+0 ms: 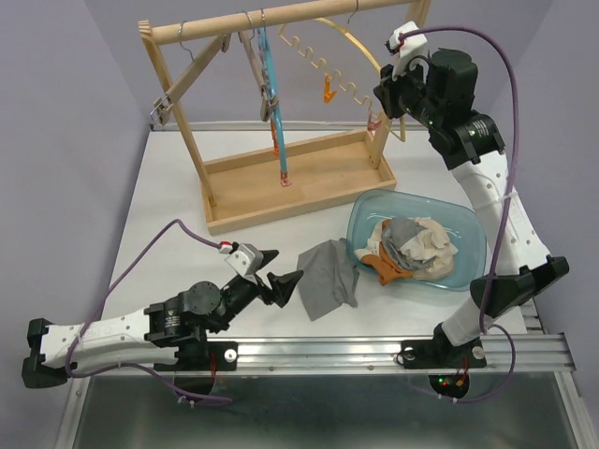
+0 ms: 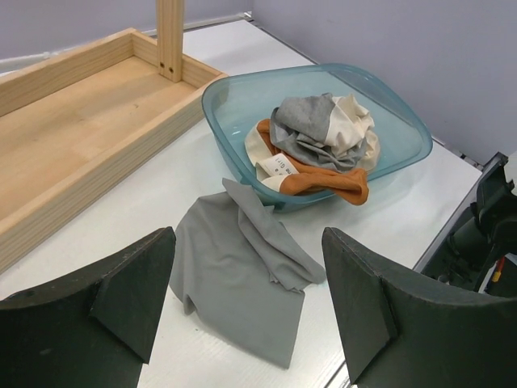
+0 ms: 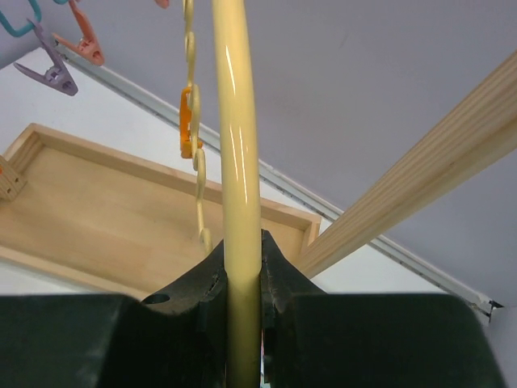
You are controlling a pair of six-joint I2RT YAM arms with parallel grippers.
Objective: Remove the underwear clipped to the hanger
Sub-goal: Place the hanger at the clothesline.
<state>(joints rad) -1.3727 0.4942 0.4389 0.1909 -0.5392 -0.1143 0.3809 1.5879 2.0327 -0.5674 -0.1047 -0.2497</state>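
Observation:
My right gripper shifts the yellow hanger's curved bar (image 3: 241, 162) slightly toward the other hangers next, then opens, since its orange clip (image 3: 188, 123) hangs empty.
A grey underwear piece (image 1: 328, 278) lies flat on the table just left of the blue tub; it also shows in the left wrist view (image 2: 242, 271). White, beige, orange-brown and grey underwear (image 1: 414, 248) is piled in the tub (image 2: 319, 141). My left gripper (image 1: 278, 271) is open and empty, low over the table just left of the grey piece (image 2: 246, 315). My right gripper (image 1: 386, 98) is shut on the yellow hanger's curved bar (image 3: 241, 162), high at the rack's right end. An orange clip (image 3: 188, 123) hangs empty on the hanger's chain.
The wooden rack (image 1: 281, 178) with its tray base stands at the back. Other hangers with clips (image 1: 267, 84) dangle from its top rod. The translucent blue tub (image 1: 468, 234) sits at the right. A metal rail (image 1: 374, 351) runs along the near edge.

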